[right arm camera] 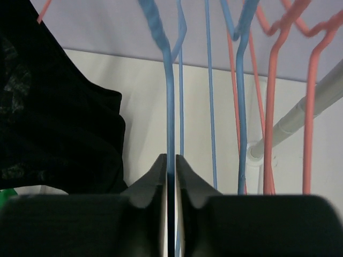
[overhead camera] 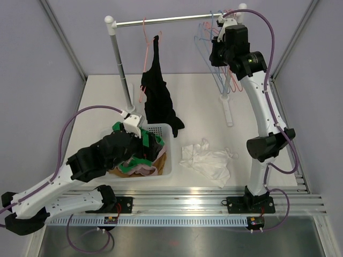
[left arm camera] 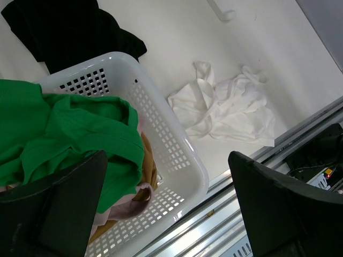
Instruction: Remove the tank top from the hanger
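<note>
I should move my left gripper to the right in the top view and down onto the tank top's crumpled middle (overhead camera: 208,160) (left arm camera: 225,107) next, because the tank top is lying loose outside the basket.
A white tank top (overhead camera: 209,160) (left arm camera: 225,110) lies crumpled on the table right of the basket, off any hanger. At the right end of the rail, my right gripper (overhead camera: 215,53) (right arm camera: 170,160) is shut on the thin wire of a bare blue hanger (overhead camera: 203,38) (right arm camera: 170,107), which runs straight up between the fingers. My left gripper (overhead camera: 140,150) (left arm camera: 169,214) hangs wide open over the basket's right side, nothing between its fingers (left arm camera: 53,203).
A black garment (overhead camera: 158,96) (right arm camera: 53,118) hangs on a pink hanger (overhead camera: 144,48) near the rail's left end, its hem on the table. The white basket (overhead camera: 167,129) (left arm camera: 198,171) holds green (left arm camera: 64,128) and tan clothes. More blue and pink hangers (right arm camera: 270,107) crowd the rail's right end.
</note>
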